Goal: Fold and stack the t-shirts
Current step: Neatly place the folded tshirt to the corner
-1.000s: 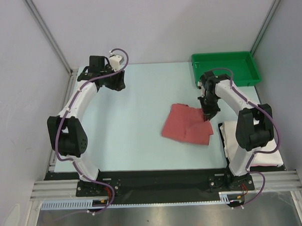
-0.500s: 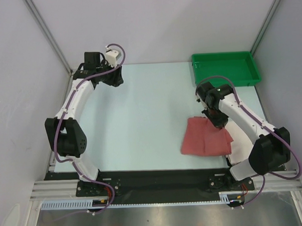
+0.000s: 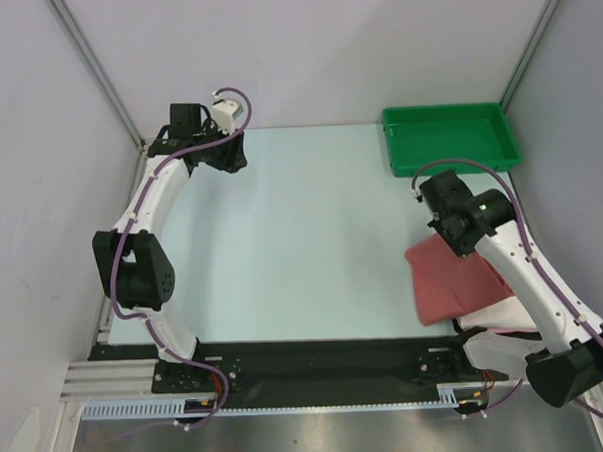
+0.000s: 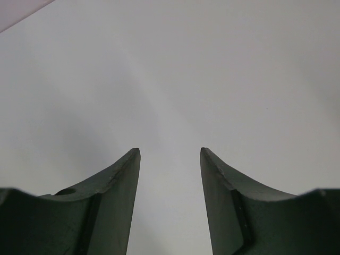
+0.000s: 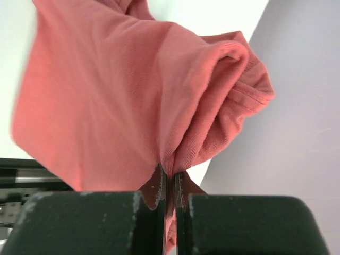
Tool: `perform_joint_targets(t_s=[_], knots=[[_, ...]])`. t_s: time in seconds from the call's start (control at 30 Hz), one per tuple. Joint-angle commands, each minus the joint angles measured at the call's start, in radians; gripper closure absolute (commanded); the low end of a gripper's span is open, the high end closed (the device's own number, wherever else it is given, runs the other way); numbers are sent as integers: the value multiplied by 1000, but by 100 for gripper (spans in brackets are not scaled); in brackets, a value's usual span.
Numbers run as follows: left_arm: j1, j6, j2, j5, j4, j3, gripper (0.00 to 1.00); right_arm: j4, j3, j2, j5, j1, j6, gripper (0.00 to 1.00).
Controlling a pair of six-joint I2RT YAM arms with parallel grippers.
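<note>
The red t-shirt sticks out past the white one, so next I should move my right gripper toward the nearby grey wall, lower it over the white t-shirt (image 3: 483, 323) and let go.
The salmon-red t-shirt (image 3: 452, 279) is folded and hangs from my right gripper (image 3: 455, 241) over the near right of the table. In the right wrist view the right gripper (image 5: 170, 174) is shut on a bunched fold of the red shirt (image 5: 106, 106). The white t-shirt (image 3: 483, 323) lies under the red one and under the right arm, and is mostly hidden. My left gripper (image 3: 230, 154) is at the far left back of the table, away from both shirts. In the left wrist view it (image 4: 170, 151) is open and empty over bare table.
A green plastic tray (image 3: 393, 147) stands at the back right corner, with nothing in it. Grey walls close in the table at the left, back and right. The black mounting rail runs along the near edge.
My right arm has carried the red shirt from the table's middle to the right and toward the near edge, over the white shirt. The left arm has barely moved.
</note>
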Motion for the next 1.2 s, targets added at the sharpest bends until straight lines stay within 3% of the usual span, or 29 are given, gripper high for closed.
perform_joint_targets(t_s=[0.0, 0.43, 0.77, 1.17], knots=[[8, 10, -7, 22, 32, 34, 45, -189, 29, -58, 51, -55, -142, 100], [8, 15, -1, 11, 30, 32, 45, -191, 138, -148, -93, -192, -198, 100], [8, 22, 36, 19, 15, 66, 45, -183, 2, -163, 20, -278, -272, 100], [8, 13, 52, 37, 33, 72, 45, 176, -233, -145, 164, -494, -643, 100]])
